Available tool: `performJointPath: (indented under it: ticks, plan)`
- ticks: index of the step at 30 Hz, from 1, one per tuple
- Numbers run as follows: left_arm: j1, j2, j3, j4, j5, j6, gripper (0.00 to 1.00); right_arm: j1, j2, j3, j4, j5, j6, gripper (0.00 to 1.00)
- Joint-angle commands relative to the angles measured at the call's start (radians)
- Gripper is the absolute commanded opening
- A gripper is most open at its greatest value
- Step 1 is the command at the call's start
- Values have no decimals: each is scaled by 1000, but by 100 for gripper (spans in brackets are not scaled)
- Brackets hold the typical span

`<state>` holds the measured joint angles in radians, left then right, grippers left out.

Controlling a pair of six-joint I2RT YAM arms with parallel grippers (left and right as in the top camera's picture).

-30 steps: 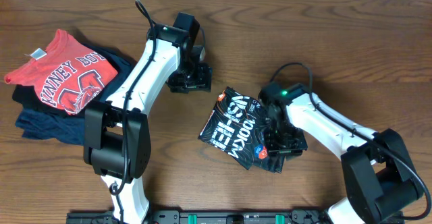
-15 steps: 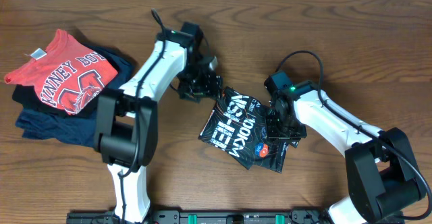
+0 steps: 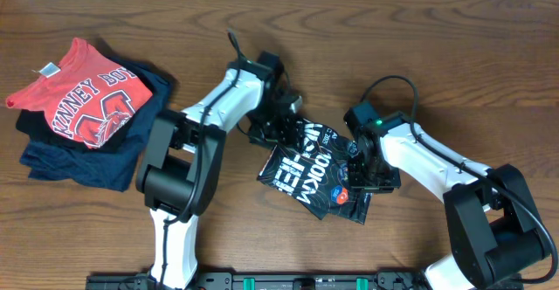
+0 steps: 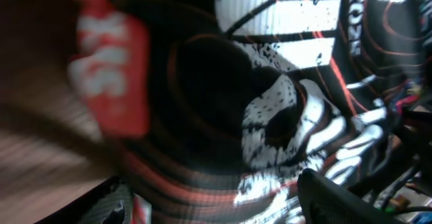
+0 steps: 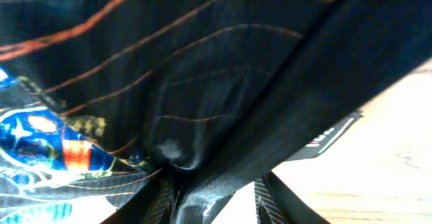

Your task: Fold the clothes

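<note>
My left gripper will next move down, still open, onto the black jersey's edge (image 3: 275, 155) (image 4: 155, 196) that faces the red T-shirt, because that edge is already between its spread fingers.
The black jersey (image 3: 310, 172) lies folded into a small packet at the table's middle, white lettering facing up. My left gripper (image 3: 284, 129) hovers at its upper left corner, open. In the left wrist view the jersey (image 4: 202, 82) fills the frame, blurred, and the left gripper (image 4: 212, 197) has its jaws spread wide at the bottom corners. My right gripper (image 3: 365, 175) sits on the jersey's right edge. In the right wrist view a fold of the jersey (image 5: 202, 82) runs between the right gripper (image 5: 212, 190) fingers, with a bright gap beside one finger, so it is open.
A red T-shirt (image 3: 87, 102) with white letters lies on a navy shirt (image 3: 70, 163) at the table's left. The right arm's black cable (image 3: 393, 85) loops above its wrist. Both arm bases stand at the front edge.
My left arm has swung right and down to the jersey's upper left corner, its jaws spreading wider. The right gripper has barely shifted on the right edge. The jersey lies as before.
</note>
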<state>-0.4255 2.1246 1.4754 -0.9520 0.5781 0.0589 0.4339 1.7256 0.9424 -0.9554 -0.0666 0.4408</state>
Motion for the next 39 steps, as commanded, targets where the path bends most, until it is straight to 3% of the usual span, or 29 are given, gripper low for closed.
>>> performJointPath:
  ticks: [1,6,8,11,13,14,20,27,34,39]
  plan:
    - [-26,13,-69,45,13,19,78,-1,-18,-15,2,18,16,37]
    - [-45,13,-137,106,13,15,76,-1,-18,-15,1,18,15,37]
    - [-52,13,-138,103,13,15,62,-1,-18,-15,2,18,15,36]
    - [-56,13,-138,107,12,16,22,-1,-18,-15,2,18,15,36]
    - [-50,13,-135,108,-22,15,8,-1,-18,-15,1,18,15,37]
    - [-43,11,-129,101,-67,2,6,-1,-18,-15,0,18,15,37]
    - [21,-31,-47,14,-444,-170,6,-26,-19,-8,-6,18,15,35]
    - [144,-174,43,-8,-744,-297,6,-107,-64,34,-67,69,-13,35]
    - [293,-347,68,43,-1007,-301,6,-183,-171,37,-95,78,-39,37]
    - [404,-446,68,192,-1100,-262,6,-232,-229,37,-124,78,-73,37]
